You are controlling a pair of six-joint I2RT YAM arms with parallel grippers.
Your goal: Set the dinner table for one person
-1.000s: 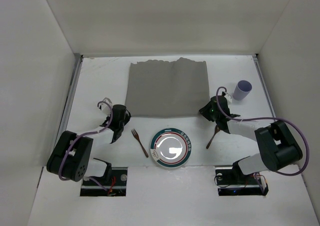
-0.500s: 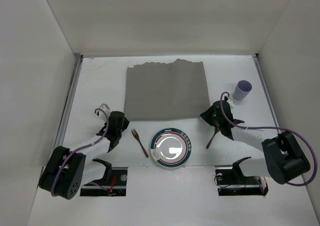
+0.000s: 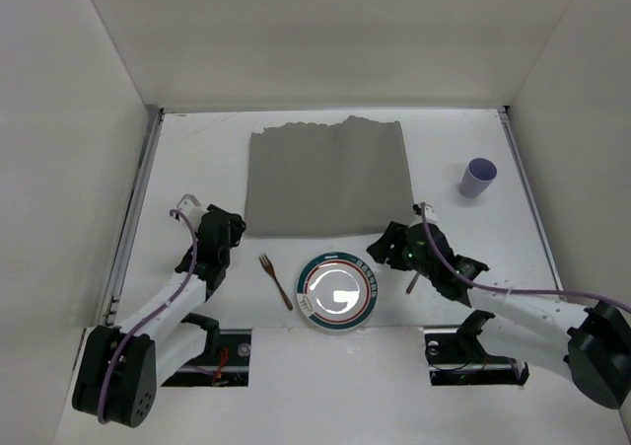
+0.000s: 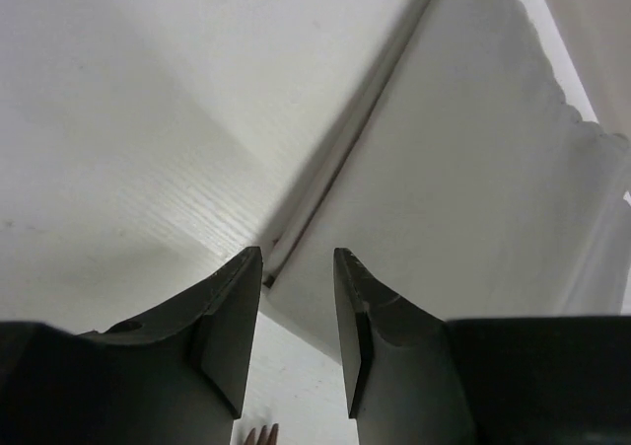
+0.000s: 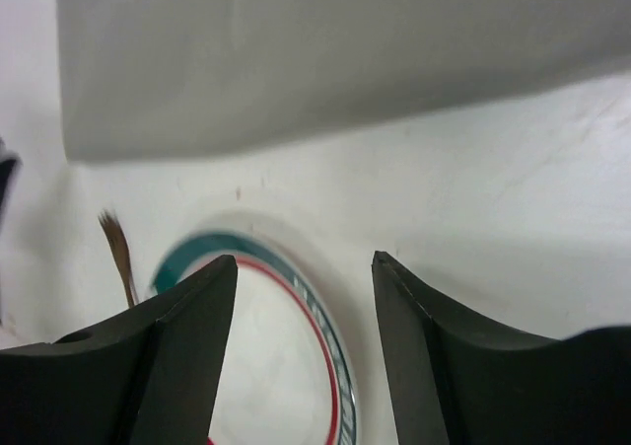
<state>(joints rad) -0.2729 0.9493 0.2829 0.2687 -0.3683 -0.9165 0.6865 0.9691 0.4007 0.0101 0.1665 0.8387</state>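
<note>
My right gripper needs to bring its open fingers down and back next, to either side of the plate's rim (image 5: 330, 366) on the spoon side. That rim is below and back of it.
The white dinner table (image 3: 197, 159) carries a round plate (image 3: 338, 292) with a teal and red rim near the front. A brown fork (image 3: 274, 279) lies just left of it. A brown spoon (image 3: 412, 282) lies to its right, partly under my right arm. My left gripper (image 3: 229, 233) hovers left of the fork, open and empty (image 4: 296, 262), with the fork tines (image 4: 258, 435) just below its fingers. My right gripper (image 3: 378, 248) is at the plate's upper right rim, open and holding nothing (image 5: 306, 262). The plate rim (image 5: 330, 366) shows between its fingers.
A grey cloth (image 3: 326, 177) lies flat behind the plate, its front edge close to both grippers. A lilac cup (image 3: 479, 178) stands upright at the right. White walls enclose the table on three sides, with thin metal rails along the sides.
Both grippers have opened. The right gripper swung left and nearer, from above the spoon to the plate's rim. The left gripper drew back to the left. Fork, spoon and plate stayed put.
</note>
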